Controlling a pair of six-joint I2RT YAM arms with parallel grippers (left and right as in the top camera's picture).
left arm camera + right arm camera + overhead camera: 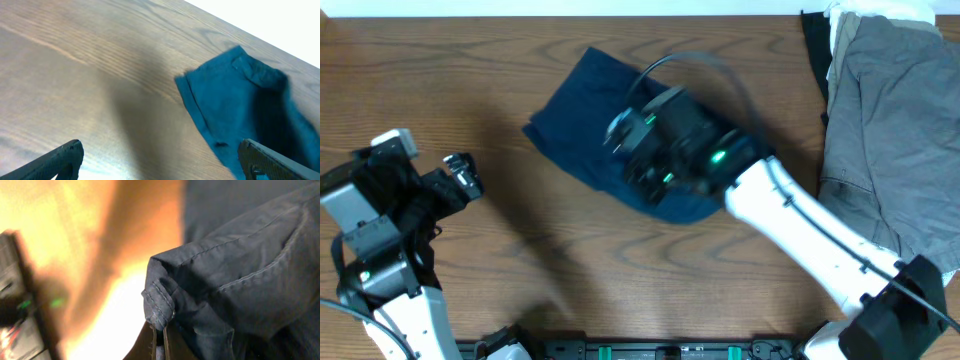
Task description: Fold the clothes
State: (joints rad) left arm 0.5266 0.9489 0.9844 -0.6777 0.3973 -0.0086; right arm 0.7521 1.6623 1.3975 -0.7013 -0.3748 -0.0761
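Next, my right gripper draws the hem corner back and left in the overhead view, over empty table, since the shorts are still bunched up.
The dark navy-blue shorts lie in a wrinkled heap on the wooden table, centre back. My right gripper is above their middle, shut on a stitched hem corner of the shorts, which it holds lifted. The right wrist view shows the cloth pinched between the two fingers. My left gripper is open and empty at the left of the table, well apart from the shorts. In the left wrist view the shorts lie ahead to the right, between and beyond the fingers.
A light grey garment lies in a pile at the right edge of the table, with white cloth and a black cloth piece beside it at the back right. Bare wooden table surrounds the shorts.
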